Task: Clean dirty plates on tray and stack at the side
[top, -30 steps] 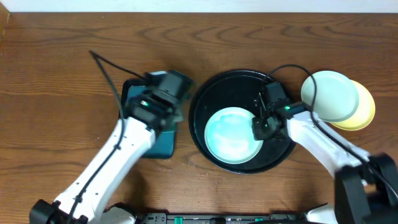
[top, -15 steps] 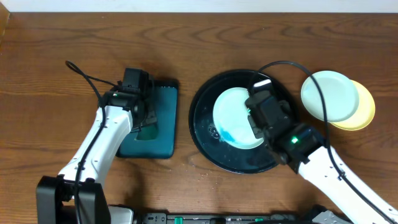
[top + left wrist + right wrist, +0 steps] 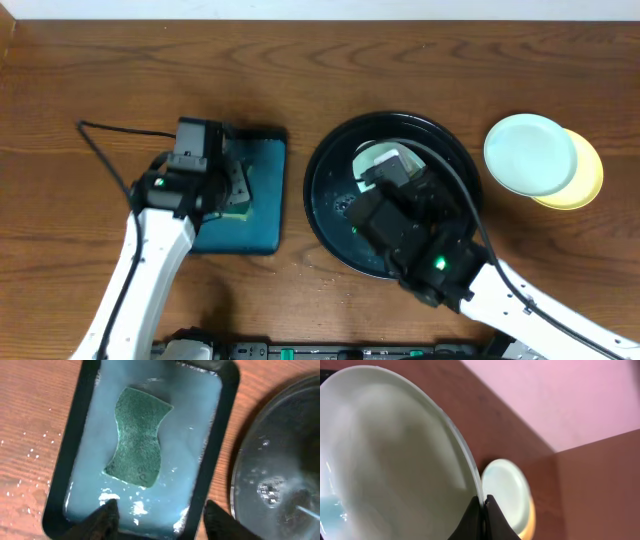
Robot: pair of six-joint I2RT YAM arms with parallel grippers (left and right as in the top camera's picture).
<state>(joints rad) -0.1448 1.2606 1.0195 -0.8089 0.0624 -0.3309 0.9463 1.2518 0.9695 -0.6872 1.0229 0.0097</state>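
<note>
The robot's right gripper will next swing to the right in the overhead view and down, and it will release the plate on top of the resting mint plate (image 3: 530, 155), because a stack stands there.
A pale mint plate (image 3: 395, 460) is lifted on edge over the round black tray (image 3: 322, 205), my right gripper (image 3: 483, 501) shut on its rim. From overhead only the plate's top edge (image 3: 383, 156) shows past the right arm. At the right, off the tray, a mint plate (image 3: 528, 152) rests on a yellow plate (image 3: 588, 182). Over the rectangular teal tray (image 3: 264, 220) hangs my left gripper (image 3: 161, 515), open with nothing between its fingers. A green sponge (image 3: 139, 442) lies free in that tray's soapy water.
Water drops and foam specks dot the wood left of the teal tray (image 3: 30, 455). The wet black tray (image 3: 280, 460) lies close to the teal tray's right side. A black cable (image 3: 110, 128) loops off the left arm.
My left gripper has opened and let the sponge go into the teal tray. The right arm has tipped the mint plate up on edge from the black tray.
</note>
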